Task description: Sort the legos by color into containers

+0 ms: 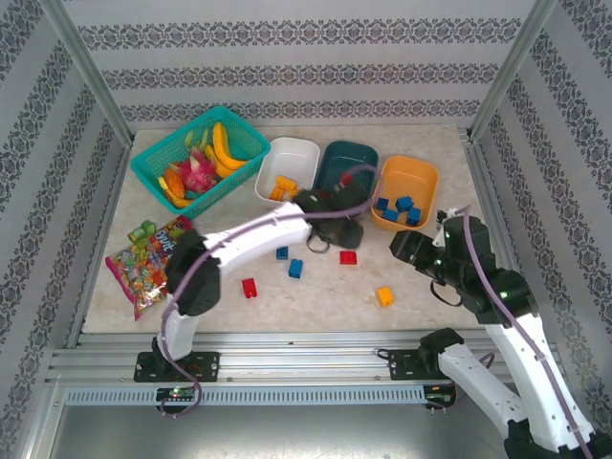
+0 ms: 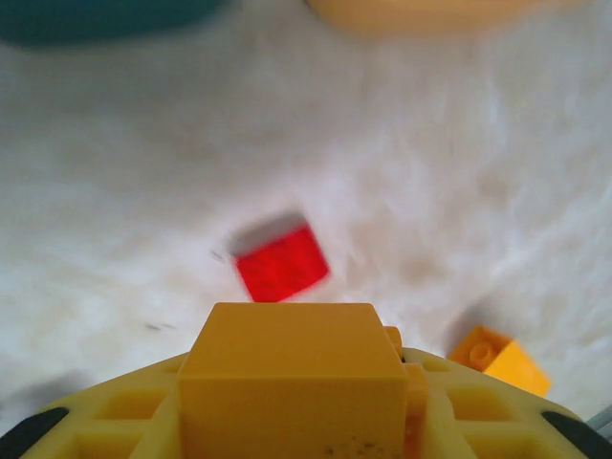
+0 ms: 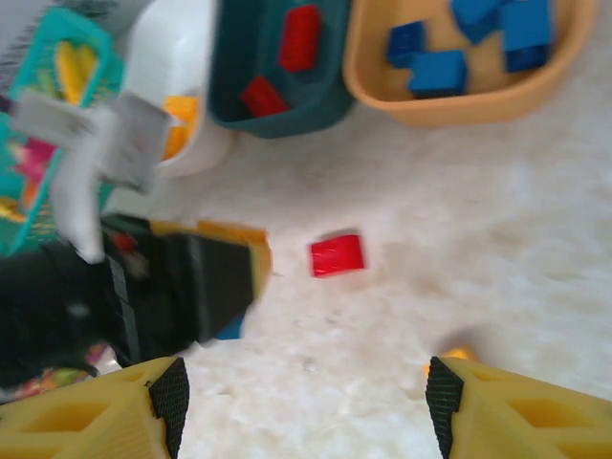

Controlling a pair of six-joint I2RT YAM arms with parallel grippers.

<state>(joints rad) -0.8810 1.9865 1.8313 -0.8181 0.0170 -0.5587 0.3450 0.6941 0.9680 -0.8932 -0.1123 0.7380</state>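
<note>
The left gripper carries this matching lego outward over the white tub (image 1: 287,163) beside the teal tub (image 1: 346,164) next and releases it, as the white tub already holds yellow legos.
My left gripper (image 1: 335,229) hovers over the table in front of the dark teal tub (image 1: 346,164), shut on a yellow-orange lego (image 2: 292,378) that hides its fingertips. Just beyond it a red lego (image 2: 282,263) lies on the table, and a yellow lego (image 2: 499,359) lies to its right. My right gripper (image 3: 306,402) is open and empty above the table, with the same red lego (image 3: 337,255) ahead of it. The white tub (image 1: 287,163) holds yellow legos, the teal tub red ones (image 3: 299,36), and the orange tub (image 1: 406,186) blue ones (image 3: 435,72).
Two blue legos (image 1: 295,269) and another red lego (image 1: 250,288) lie left of centre. A turquoise basket of toy fruit (image 1: 201,158) stands at the back left, with snack packets (image 1: 143,263) at the left edge. Metal frame posts flank the table.
</note>
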